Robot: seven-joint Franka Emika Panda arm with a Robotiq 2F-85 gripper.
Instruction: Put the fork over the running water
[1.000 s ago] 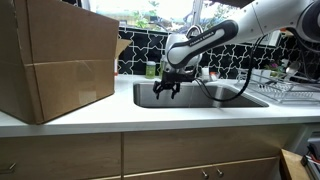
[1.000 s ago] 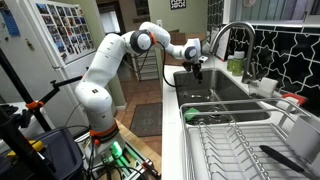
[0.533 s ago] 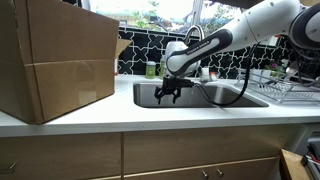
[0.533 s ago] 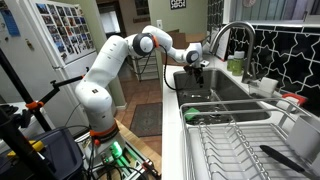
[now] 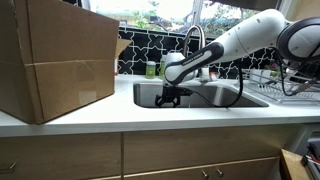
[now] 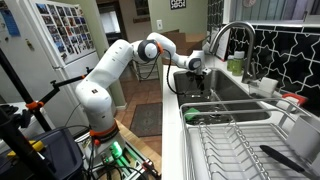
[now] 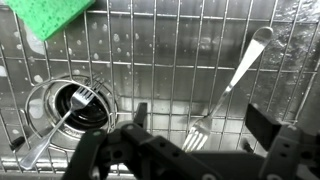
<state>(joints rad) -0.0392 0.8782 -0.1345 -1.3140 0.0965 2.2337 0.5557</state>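
My gripper needs to go down toward the wire grid, around the silver fork's neck (image 7: 209,115), and close, as the silver fork's teeth show between my open fingers.
In the wrist view a silver fork (image 7: 228,85) lies on the wire grid on the sink bottom, tines toward me, handle running up to the right. My gripper (image 7: 200,140) is open just above it, with the tines between the two fingers. A second fork (image 7: 57,125) lies across the drain at the left. In both exterior views the gripper (image 5: 170,95) (image 6: 194,80) is lowered into the sink (image 5: 215,97). The faucet (image 5: 192,38) arches over the basin; water runs from it.
A green sponge (image 7: 52,15) lies in the sink's near corner, by the dish rack. A large cardboard box (image 5: 55,55) stands on the counter beside the sink. A dish rack (image 6: 240,145) fills the counter on the sink's other side. A bottle (image 5: 151,69) stands behind the basin.
The arm has lowered and the gripper has gone down into the sink basin, closer to the bottom. The jaws stay open.
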